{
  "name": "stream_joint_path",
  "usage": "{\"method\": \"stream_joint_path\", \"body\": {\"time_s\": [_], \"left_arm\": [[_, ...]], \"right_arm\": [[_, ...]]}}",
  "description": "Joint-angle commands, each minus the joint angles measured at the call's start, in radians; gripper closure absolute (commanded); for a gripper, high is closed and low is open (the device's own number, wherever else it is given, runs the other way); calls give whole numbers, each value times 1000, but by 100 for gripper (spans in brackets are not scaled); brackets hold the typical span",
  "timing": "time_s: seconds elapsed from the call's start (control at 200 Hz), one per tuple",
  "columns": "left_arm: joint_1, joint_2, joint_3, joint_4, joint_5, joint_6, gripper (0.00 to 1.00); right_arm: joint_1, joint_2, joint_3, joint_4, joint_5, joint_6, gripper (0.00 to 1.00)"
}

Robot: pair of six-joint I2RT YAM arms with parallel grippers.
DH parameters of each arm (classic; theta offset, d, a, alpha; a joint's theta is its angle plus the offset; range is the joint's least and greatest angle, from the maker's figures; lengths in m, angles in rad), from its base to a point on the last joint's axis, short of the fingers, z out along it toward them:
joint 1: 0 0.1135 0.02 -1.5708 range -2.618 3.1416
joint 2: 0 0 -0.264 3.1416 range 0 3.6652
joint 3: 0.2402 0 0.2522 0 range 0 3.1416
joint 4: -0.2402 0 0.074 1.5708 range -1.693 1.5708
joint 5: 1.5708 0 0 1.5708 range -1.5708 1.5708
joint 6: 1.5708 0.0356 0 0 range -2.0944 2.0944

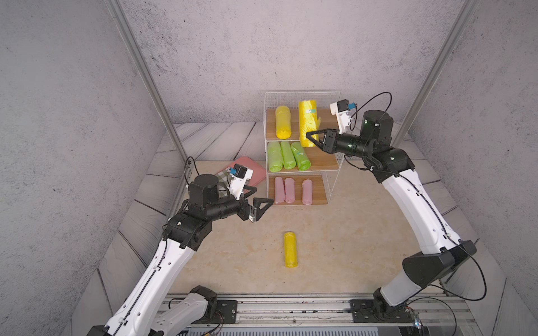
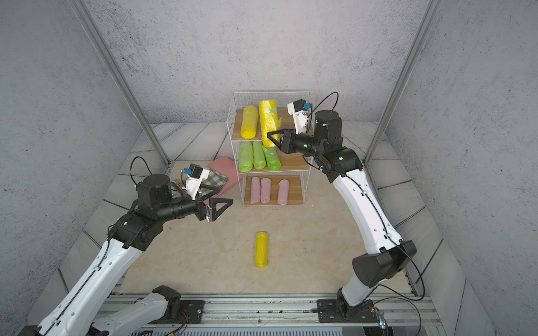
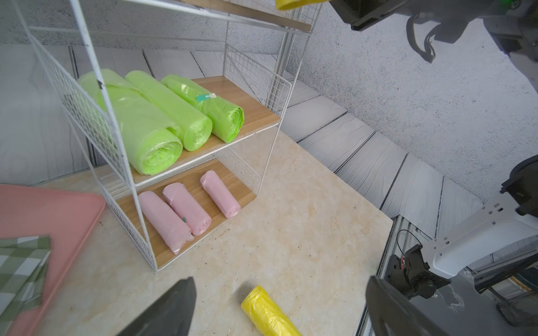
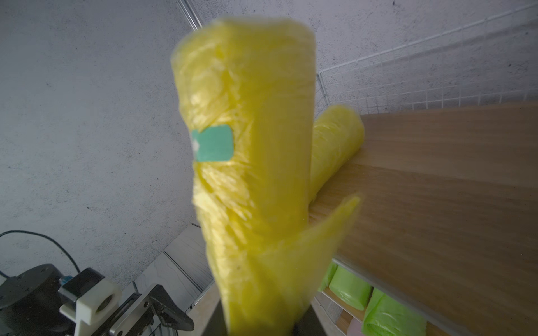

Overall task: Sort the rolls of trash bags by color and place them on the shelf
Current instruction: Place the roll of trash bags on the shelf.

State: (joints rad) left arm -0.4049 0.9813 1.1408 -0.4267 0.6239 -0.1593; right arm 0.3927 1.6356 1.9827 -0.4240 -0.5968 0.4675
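I next need to move my right gripper outward over the shelf's top board and release the held roll on the bare wood (image 1: 295, 124) (image 4: 348, 178) beside the matching yellow roll, which lies to the left of it.
The white wire shelf (image 1: 302, 100) (image 2: 270, 99) (image 3: 116, 122) stands at the back of the table. My right gripper (image 1: 311, 139) (image 2: 272, 139) (image 4: 262, 325) is shut on the lower end of a yellow roll (image 1: 308, 122) (image 4: 247, 145), held upright at the top board's front edge. Another yellow roll (image 1: 283, 122) (image 4: 334, 145) lies on that board. Three green rolls (image 1: 288, 155) (image 3: 163, 116) lie on the left part of the middle board and three pink rolls (image 1: 289, 190) (image 3: 186, 209) on the bottom one. A third yellow roll (image 1: 290, 249) (image 3: 267, 314) lies on the table. My left gripper (image 1: 263, 194) (image 3: 281, 279) hovers open, left of the shelf.
A pink tray (image 1: 253, 171) (image 3: 43, 209) with a green-white checkered cloth (image 2: 215, 180) (image 3: 20, 261) lies left of the shelf, behind my left wrist. A metal rail (image 1: 291, 308) runs along the front edge. Slanted metal posts (image 1: 145, 75) rise at both sides.
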Motion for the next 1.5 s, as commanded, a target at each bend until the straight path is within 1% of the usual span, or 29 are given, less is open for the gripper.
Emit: {"method": "stream_joint_path", "body": {"time_s": [0.0,0.065,0.16,0.25,0.305,0.375,0.45,0.515,0.59,0.656,0.856,1.006,1.131,1.241,1.286,1.496], "left_arm": [[12,-9,-16,-24,-12,23,3],[14,-10,-23,-30,-13,28,3],[14,-11,-27,-41,-16,36,3],[17,-10,-31,-43,-19,43,3],[18,-9,-32,-47,-21,47,3],[20,-9,-32,-49,-23,50,3],[21,-5,-30,-49,-23,54,3],[21,-3,-31,-50,-23,53,3],[21,3,-32,-48,-21,53,3],[21,6,-31,-46,-20,52,3],[21,11,-33,-47,-20,52,3],[21,15,-33,-46,-21,51,3],[21,17,-31,-47,-26,46,3],[21,32,-27,-49,-5,41,3],[21,38,-25,-52,2,39,3],[21,36,-31,-58,-3,34,3]], "right_arm": [[-8,52,63,69,28,64,100],[-11,86,93,72,26,88,100],[-12,124,121,88,24,118,97],[-12,152,144,93,24,139,91],[-13,168,160,92,21,147,88],[-14,185,178,85,20,153,78],[-14,198,188,85,20,160,74],[-14,209,199,81,23,165,65],[-16,224,215,74,22,170,61],[-18,234,226,67,20,173,55],[-24,238,226,62,19,175,53],[-26,238,228,63,14,178,45],[-28,234,231,66,16,181,41],[-29,223,228,62,26,167,39],[-29,218,228,58,31,160,37],[-32,190,212,30,74,112,32]]}}
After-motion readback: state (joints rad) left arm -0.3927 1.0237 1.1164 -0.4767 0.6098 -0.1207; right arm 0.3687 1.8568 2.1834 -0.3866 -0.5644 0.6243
